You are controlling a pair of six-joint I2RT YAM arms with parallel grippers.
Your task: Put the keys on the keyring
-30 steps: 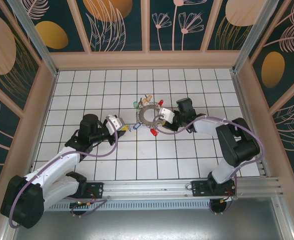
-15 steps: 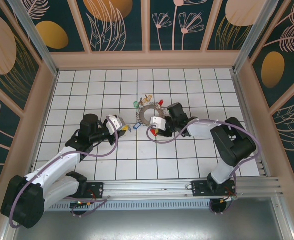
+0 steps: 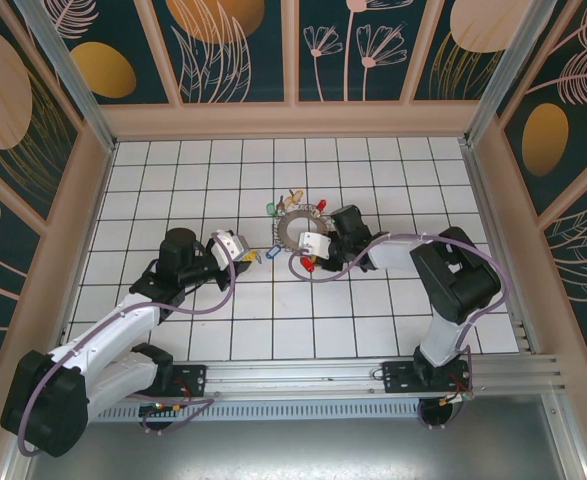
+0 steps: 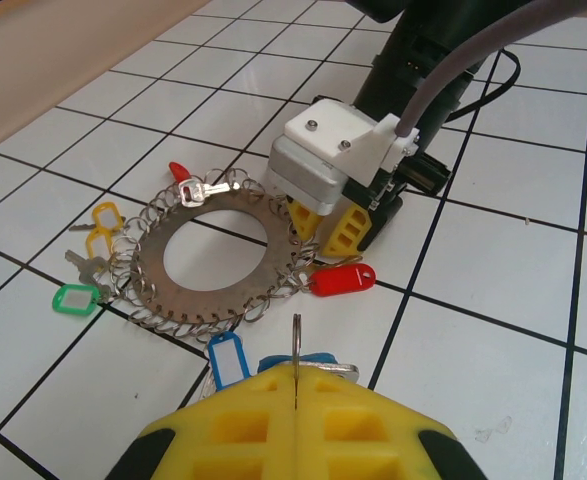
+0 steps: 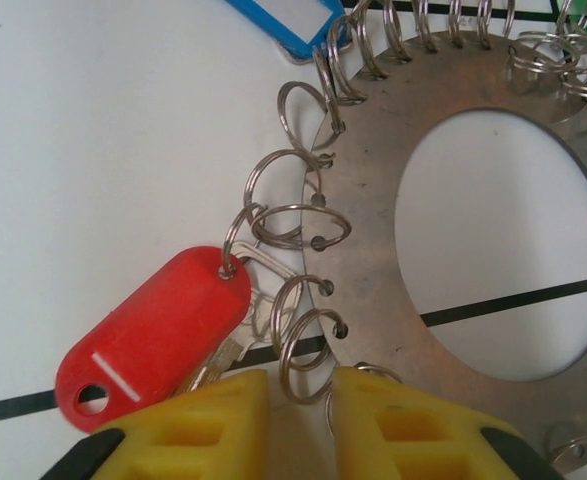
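Note:
My left gripper next tilts fingers downward, lowers the blue-tagged key to the bare white floor, clear of the keyring [image 3: 295,229], and releases the key's split ring.
The keyring [image 4: 158,282] is a flat grey toothed disc with small wire rings round its rim; it shows too as the keyring [image 3: 295,229] and the keyring [image 5: 373,220]. Keys with yellow [image 4: 103,217] and green [image 4: 75,298] tags lie at its far side. My left gripper [image 4: 295,375] is shut on the thin split ring of a blue-tagged key [image 4: 228,358], just short of the disc. My right gripper [image 5: 301,385] stands narrowly open at the rim, one small wire ring [image 5: 305,355] between its fingers. A red-tagged key [image 5: 153,325] lies beside it.
White tiled floor [image 3: 273,310] inside dark teal walls with tan frames, printed with pale flowers and yellow shapes [image 3: 73,230]. Both arms reach in from the near edge and meet at the disc; the right gripper [image 3: 306,248] is about one tile from the left gripper [image 3: 251,256].
My right gripper slid left from the disc's right side to its near rim, and its jaws narrowed. The left arm and the blue key have not moved.

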